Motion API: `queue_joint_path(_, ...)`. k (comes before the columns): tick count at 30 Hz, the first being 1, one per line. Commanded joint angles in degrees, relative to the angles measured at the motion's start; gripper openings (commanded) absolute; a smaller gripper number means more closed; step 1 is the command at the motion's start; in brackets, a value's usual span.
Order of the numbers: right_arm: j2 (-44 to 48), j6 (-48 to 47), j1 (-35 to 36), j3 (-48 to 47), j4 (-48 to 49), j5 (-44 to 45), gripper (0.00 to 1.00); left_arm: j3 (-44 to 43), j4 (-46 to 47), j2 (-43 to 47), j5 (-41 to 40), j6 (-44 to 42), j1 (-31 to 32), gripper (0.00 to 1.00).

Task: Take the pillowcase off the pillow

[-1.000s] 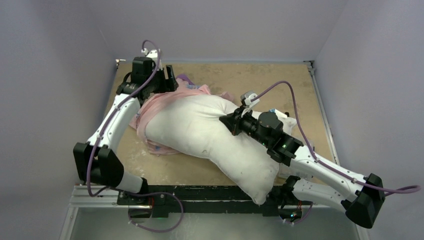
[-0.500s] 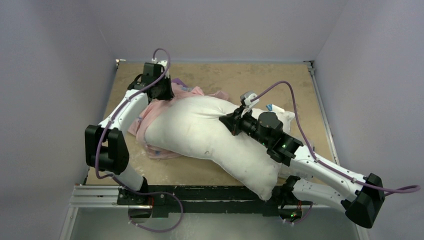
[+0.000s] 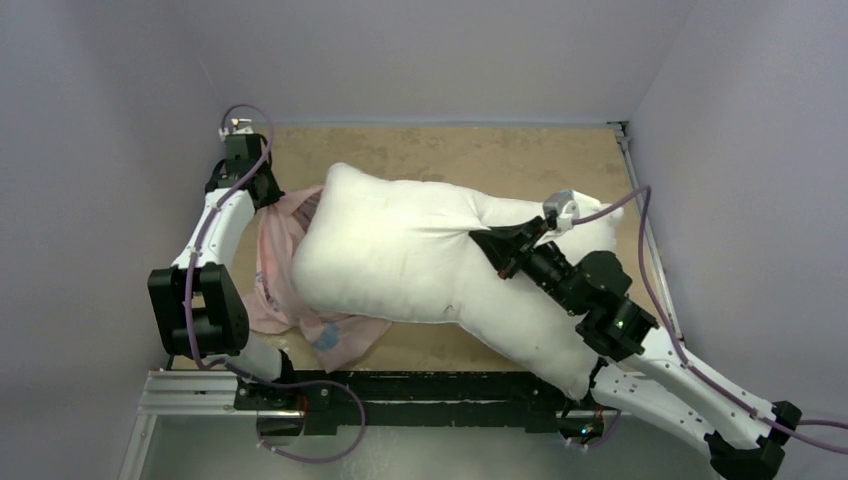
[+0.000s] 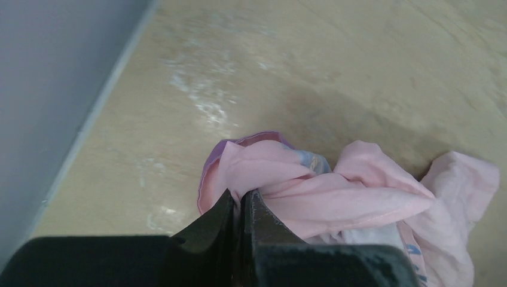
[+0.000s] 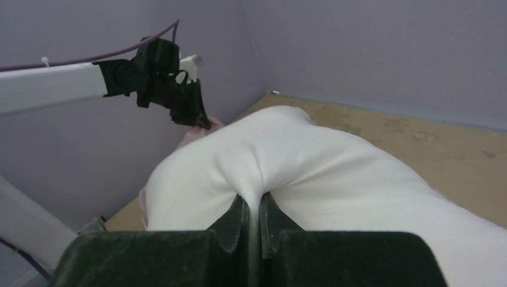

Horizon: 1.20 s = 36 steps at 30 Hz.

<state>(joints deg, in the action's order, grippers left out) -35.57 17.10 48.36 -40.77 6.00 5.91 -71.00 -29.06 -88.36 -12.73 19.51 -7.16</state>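
Observation:
My right gripper swings the pillow (image 3: 420,260) outward, then down onto the bare far tabletop next, releasing it clear of the pillowcase bunched by my left gripper.
The plump white pillow (image 3: 420,260) lies across the middle of the table, with most of its surface bare. The pink pillowcase (image 3: 272,265) is bunched along the pillow's left edge and trails toward the front, where a patch of blue print shows. Whether it still wraps the pillow's underside is hidden. My left gripper (image 3: 268,192) is shut on a fold of the pillowcase (image 4: 335,191), its fingertips (image 4: 242,196) pinching pink cloth above the board. My right gripper (image 3: 497,242) is shut on a pinch of pillow (image 5: 335,167) fabric, jaws (image 5: 254,202) nearly together. The left gripper (image 5: 200,121) also shows there.
The tan wooden table (image 3: 450,150) is walled by grey panels on the left, back and right. My left arm stands close to the left wall near the far corner. A metal rail (image 3: 400,390) runs along the near edge by the arm bases.
My left gripper closed on the pillowcase and pulled it left. My right arm drew the pillow rightward. The pillow's far end came out bare.

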Motion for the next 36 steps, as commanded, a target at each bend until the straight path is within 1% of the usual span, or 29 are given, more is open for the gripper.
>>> queue_joint_path(1, 3.2, 3.4, -0.2, -3.7, 8.7, 11.0, 0.00, -0.2, 2.6, 1.5, -8.8, 1.4, -3.9, 0.00)
queue_joint_path(4, 3.2, 6.9, -0.2, -5.1, 4.2, 19.5, 0.00, 1.1, 3.8, 4.5, -10.2, 2.2, -5.2, 0.00)
queue_joint_path(8, 1.3, 8.1, -0.2, -6.6, 2.2, 25.4, 0.00, 2.4, 5.2, 8.3, -10.3, 2.3, -5.3, 0.00)
queue_joint_path(10, -1.5, 8.1, -0.2, -7.2, 3.3, 26.6, 0.00, 3.0, 6.7, 10.0, -7.0, 2.3, -5.2, 0.00)
queue_joint_path(11, -3.2, 12.6, -0.2, -7.6, 3.9, 27.2, 0.00, 3.2, 7.5, 10.9, -5.2, 2.1, -5.2, 0.00)
queue_joint_path(14, -9.5, 14.7, -0.2, -10.6, 5.9, 30.6, 0.00, 3.8, 9.0, 13.2, -1.2, 1.7, -4.9, 0.00)
queue_joint_path(18, -16.8, 16.3, -0.6, -15.8, 9.3, 39.2, 0.00, 4.7, 10.5, 17.1, -0.6, 0.7, -3.9, 0.00)
queue_joint_path(20, -19.3, 14.3, -1.4, -17.2, 15.1, 39.9, 0.00, 5.4, 11.4, 19.6, -0.2, -0.2, -3.1, 0.00)
queue_joint_path(22, -21.7, 13.4, -2.5, -18.5, 18.3, 39.7, 0.00, 6.3, 12.8, 22.6, -0.1, -1.3, -2.2, 0.00)
queue_joint_path(24, -24.3, 13.9, -4.0, -19.4, 20.2, 40.5, 0.00, 7.5, 14.0, 25.8, -0.4, -2.4, -0.9, 0.00)
queue_joint_path(27, -28.8, 17.6, -5.5, -18.4, 21.2, 42.5, 0.00, 8.5, 14.6, 28.9, -2.0, -3.9, 0.9, 0.00)
queue_joint_path(28, -30.1, 18.6, -5.6, -17.5, 21.8, 41.4, 0.00, 8.8, 14.7, 29.5, -3.1, -4.3, 1.5, 0.00)
queue_joint_path(31, -35.7, 20.5, -5.7, -13.6, 25.9, 30.7, 0.00, 8.8, 13.5, 29.1, -6.8, -4.0, 1.9, 0.00)
queue_joint_path(34, -44.2, 23.9, -5.8, -12.3, 28.1, 18.6, 0.00, 7.7, 11.8, 27.8, -6.9, -3.4, 2.0, 0.00)
queue_joint_path(36, -50.0, 23.9, -5.4, -12.7, 30.3, 11.4, 0.00, 7.8, 11.7, 27.5, -6.6, -3.1, 1.9, 0.00)
